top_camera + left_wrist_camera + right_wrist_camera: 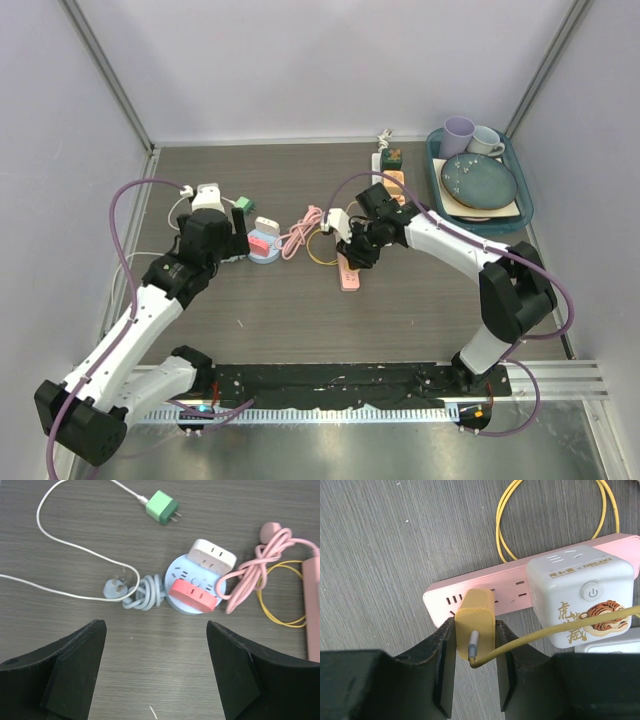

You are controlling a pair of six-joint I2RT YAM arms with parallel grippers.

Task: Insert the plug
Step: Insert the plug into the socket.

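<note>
The yellow plug (475,622) is still held above the pink power strip (498,593) beside the white cube adapter, not yet in it. So the right gripper turns and presses it down into the strip next, then releases it.
A yellow plug (475,622) with a yellow cable sits between the fingers of my right gripper (475,630), which is shut on its sides. The plug's front end is still above the socket face of a pink power strip (510,587); its prongs are hidden. In the top view the right gripper (350,250) hovers over the strip (350,278) at mid-table. My left gripper (156,630) is open and holds nothing, just short of a round blue socket (181,575) carrying a red plug (194,595) and a white plug (212,556).
A white cube adapter (580,595) occupies the strip beside the yellow plug. A green plug (162,507) on a white cable, a grey-blue plug (117,587) and a coiled pink cable (257,565) lie around the round socket. A teal tray (436,170) with dishes stands back right.
</note>
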